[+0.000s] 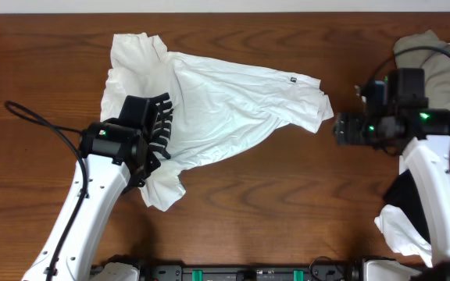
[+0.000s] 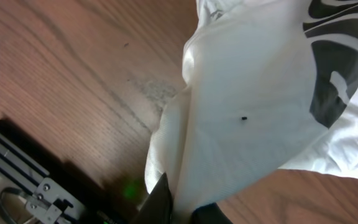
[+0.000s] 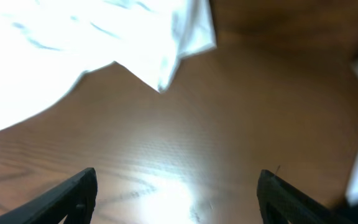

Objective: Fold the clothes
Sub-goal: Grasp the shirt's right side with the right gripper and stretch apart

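My left gripper carries the pinched fold outward toward the dark logo next and releases it there, because the shirt's body spreads beyond.
The clothes, a white T-shirt, lie crumpled across the left and middle of the wooden table, with a small dark hem tag near the right end. My left gripper is at the shirt's lower left edge. In the left wrist view the left gripper is shut on a fold of the white shirt, and the dark logo shows at the upper right. My right gripper hangs just right of the shirt's right corner. Over bare wood the right gripper is open and holds nothing; the shirt's edge lies ahead of it.
A beige-grey garment lies at the back right under the right arm. A black cloth and another white cloth lie at the front right. A black cable loops over the table on the left.
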### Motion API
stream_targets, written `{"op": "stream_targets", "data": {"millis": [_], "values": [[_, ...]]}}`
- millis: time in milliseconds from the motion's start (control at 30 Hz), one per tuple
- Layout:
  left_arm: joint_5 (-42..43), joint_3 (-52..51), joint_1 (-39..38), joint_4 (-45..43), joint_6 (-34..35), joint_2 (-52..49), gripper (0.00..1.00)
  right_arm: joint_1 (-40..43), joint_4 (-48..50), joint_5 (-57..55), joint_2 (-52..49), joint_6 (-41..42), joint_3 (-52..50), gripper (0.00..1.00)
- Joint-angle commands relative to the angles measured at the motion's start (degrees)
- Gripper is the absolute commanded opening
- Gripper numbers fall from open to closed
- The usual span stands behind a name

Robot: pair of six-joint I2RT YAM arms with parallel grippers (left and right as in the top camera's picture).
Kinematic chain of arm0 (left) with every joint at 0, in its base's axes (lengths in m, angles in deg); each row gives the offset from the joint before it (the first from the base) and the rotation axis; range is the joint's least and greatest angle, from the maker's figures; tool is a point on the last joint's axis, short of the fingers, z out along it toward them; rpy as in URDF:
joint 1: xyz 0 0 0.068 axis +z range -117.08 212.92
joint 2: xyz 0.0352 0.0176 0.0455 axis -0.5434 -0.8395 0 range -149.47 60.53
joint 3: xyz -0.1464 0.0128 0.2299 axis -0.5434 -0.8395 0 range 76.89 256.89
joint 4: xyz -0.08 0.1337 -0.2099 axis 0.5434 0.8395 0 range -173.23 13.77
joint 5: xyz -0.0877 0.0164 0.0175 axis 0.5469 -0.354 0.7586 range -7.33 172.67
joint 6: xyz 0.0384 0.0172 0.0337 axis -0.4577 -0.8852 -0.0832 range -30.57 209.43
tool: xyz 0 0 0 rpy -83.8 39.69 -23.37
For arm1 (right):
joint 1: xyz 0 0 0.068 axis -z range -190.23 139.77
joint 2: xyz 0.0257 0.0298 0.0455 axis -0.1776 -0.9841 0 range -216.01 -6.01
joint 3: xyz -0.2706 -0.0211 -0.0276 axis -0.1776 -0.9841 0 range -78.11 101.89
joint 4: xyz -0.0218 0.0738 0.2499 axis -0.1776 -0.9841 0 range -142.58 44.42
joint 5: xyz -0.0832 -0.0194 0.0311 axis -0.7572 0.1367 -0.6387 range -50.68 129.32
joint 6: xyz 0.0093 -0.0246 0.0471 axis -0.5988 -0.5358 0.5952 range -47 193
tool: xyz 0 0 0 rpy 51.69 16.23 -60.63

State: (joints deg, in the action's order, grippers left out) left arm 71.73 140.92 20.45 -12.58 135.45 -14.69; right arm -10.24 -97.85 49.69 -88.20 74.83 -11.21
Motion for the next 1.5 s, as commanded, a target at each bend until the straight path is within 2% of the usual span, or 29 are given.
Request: {"op": "stream_targets", "data": {"millis": [0, 367, 500, 567, 633, 667, 700, 833, 967, 1167, 1300, 1467], "values": [[-1.60, -0.07, 0.28, -0.20, -1.25, 0.33, 0.09, -2.95, 2.82, 3.32, -5.18, -3.23, -0.96, 0.82], [-1.60, -0.07, 0.28, -1.36, -1.46, 0.33, 0.10, -8.41, 20.37, 3.21, -24.00, -2.45, -0.96, 0.79], [-1.60, -0.07, 0.28, -1.46, -1.44, 0.33, 0.11, -8.66, 24.65, 3.08, -27.78, -1.46, -0.96, 0.73], [-1.60, -0.07, 0.28, -1.53, -1.44, 0.33, 0.11, -8.63, 25.77, 2.95, -29.05, -0.48, -0.96, 0.55], [-1.60, -0.07, 0.28, -1.55, -1.44, 0.33, 0.10, -8.63, 25.59, 2.97, -29.38, 0.22, -0.96, 0.15], [-1.60, -0.07, 0.28, -1.55, -1.44, 0.33, 0.10, -8.63, 24.87, 2.97, -29.22, 0.87, -0.92, 0.04], [-1.60, -0.07, 0.28, -1.55, -1.44, 0.33, 0.11, -8.63, 23.61, 2.99, -28.61, 1.49, -0.81, 0.01], [-2.36, -0.07, 0.31, -1.88, -1.95, 0.33, 0.11, -8.63, 16.70, 2.91, -23.67, 1.53, -0.20, 0.01], [-9.81, -0.07, 0.31, -2.43, -2.69, 0.33, 0.11, -8.63, 10.49, 1.75, -12.20, 1.57, -0.02, 0.02], [-12.26, -0.07, 0.31, -4.94, -2.69, 0.33, 0.11, -6.16, 11.91, -10.21, 4.31, 6.58, -0.02, 0.06], [-12.26, -0.07, 0.31, -7.85, -2.71, 0.33, 0.11, -0.63, 13.18, -11.52, 4.52, 7.58, -0.02, 0.06], [-12.31, -0.07, 0.31, -12.85, -2.71, 0.33, 0.11, 5.66, 16.92, -12.11, -4.02, 8.85, -0.02, 0.09]]}}
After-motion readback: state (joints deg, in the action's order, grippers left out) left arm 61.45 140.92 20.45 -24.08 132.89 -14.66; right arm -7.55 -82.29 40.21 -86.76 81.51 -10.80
